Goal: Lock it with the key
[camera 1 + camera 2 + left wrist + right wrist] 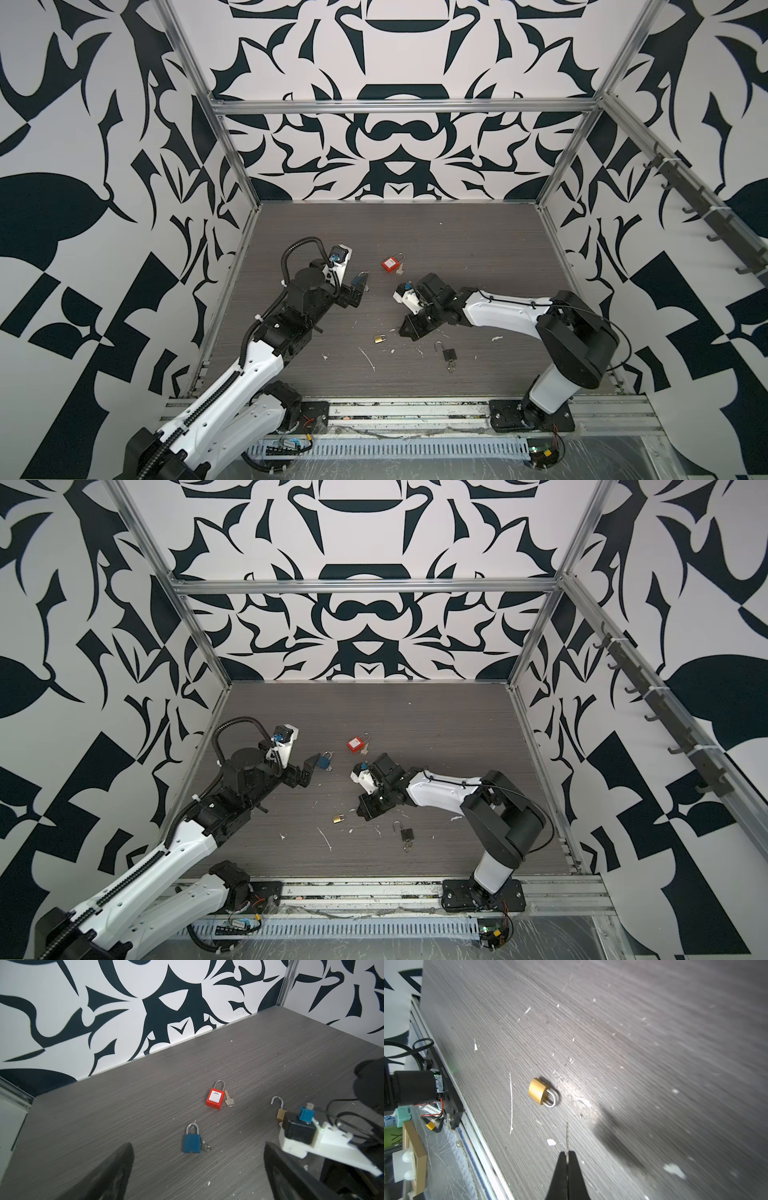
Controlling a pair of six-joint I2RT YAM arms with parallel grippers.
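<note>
Next, my right gripper lowers toward the brass padlock and releases the thin key on the tabletop (347,816) (560,1109) beside its shackle, since the shackle is already closed.
A blue padlock (191,1144) with its shackle down lies flat on the table, a small key (205,1147) at its side. My left gripper (198,1145) stands open just short of it, one finger on each side and touching nothing; in a top view the gripper (353,296) partly covers the lock (360,283). My right gripper (567,1152) is shut on a thin key blade (567,1136), seen edge-on and sticking out past the tips. It hovers near a small brass padlock (538,1091) with a closed shackle, also seen in a top view (379,338).
A red padlock (390,264) with a loose key (401,273) lies behind the blue one. A black padlock (449,354) with an open shackle and keys lies front right. Another brass lock (280,1114), shackle open, shows behind the right wrist. White flecks dot the table (478,249).
</note>
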